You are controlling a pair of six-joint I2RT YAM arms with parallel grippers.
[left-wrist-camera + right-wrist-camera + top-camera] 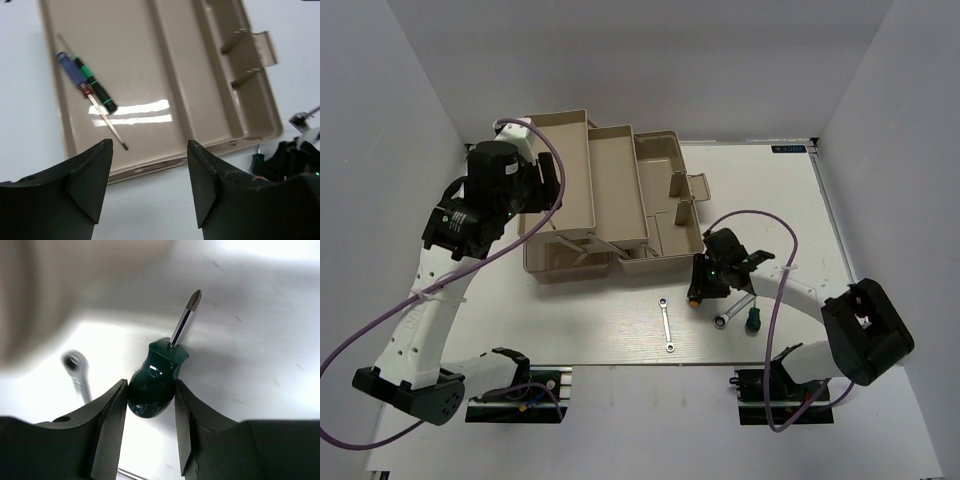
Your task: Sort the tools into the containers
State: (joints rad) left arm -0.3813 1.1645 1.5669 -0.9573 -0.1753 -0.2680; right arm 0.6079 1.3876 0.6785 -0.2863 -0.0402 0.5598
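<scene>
The right gripper rises over the middle tray's near end [629,216] next and releases the screwdriver, since that end is outward and to its left in the top view.
My right gripper [705,287] [150,390] is shut on the handle of a stubby green screwdriver [156,377], its shaft pointing away over the white table. A silver wrench [76,369] lies blurred just left of it. In the top view a small silver wrench [666,325] lies on the table, and another wrench [728,316] and a second green stubby screwdriver [753,320] lie by the right arm. My left gripper [535,185] [150,170] is open and empty above the beige toolbox [610,190]. The blue-red screwdriver [74,74] and the black-green screwdriver [96,89] lie in its left tray [140,60].
The toolbox trays are spread open at the middle back; a compartment with dividers [240,60] is on its right. White walls close in the table on the left, right and back. The right arm's purple cable [760,215] loops over the table.
</scene>
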